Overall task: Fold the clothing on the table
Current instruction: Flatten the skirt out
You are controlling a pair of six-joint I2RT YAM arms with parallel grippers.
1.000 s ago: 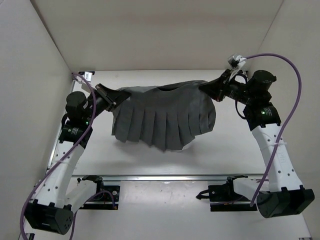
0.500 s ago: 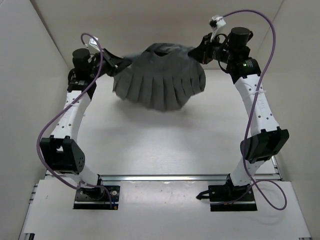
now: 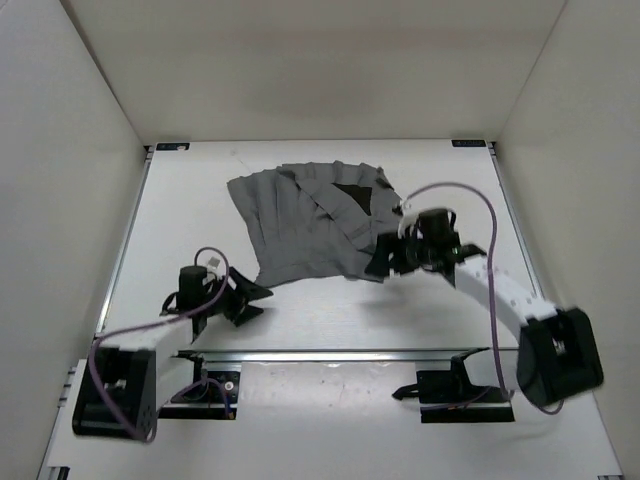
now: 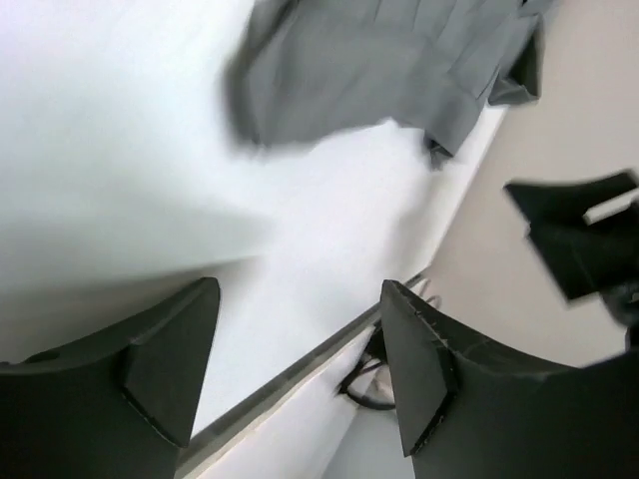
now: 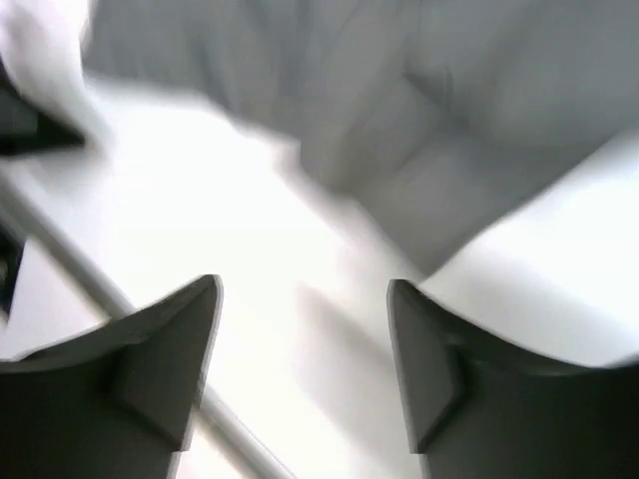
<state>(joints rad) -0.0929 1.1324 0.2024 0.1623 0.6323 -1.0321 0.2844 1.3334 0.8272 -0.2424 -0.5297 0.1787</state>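
The clothing's near corner [image 3: 377,278] [image 5: 423,255] is just ahead of my right gripper's fingers with bare table around it, so my right gripper will lower onto it next, open.
The grey pleated clothing [image 3: 305,220] lies spread and partly doubled over on the white table [image 3: 190,220], with a dark opening showing near its top right. My left gripper [image 3: 252,297] is low near the front rail, just below the garment's lower left corner, open and holding nothing. My right gripper [image 3: 381,263] is open at the garment's lower right edge, also with nothing in it. In the left wrist view the clothing [image 4: 399,60] lies beyond the open gripper [image 4: 300,344]. In the right wrist view the blurred clothing [image 5: 419,110] lies ahead of the open gripper [image 5: 305,339].
White walls enclose the table on the left, back and right. A metal rail [image 3: 330,352] runs along the front edge, with both arm bases in front of it. Purple cables loop off each arm.
Both arms have swung down from the back of the table toward the front. Both grippers have opened and let go of the clothing, which now lies on the table.
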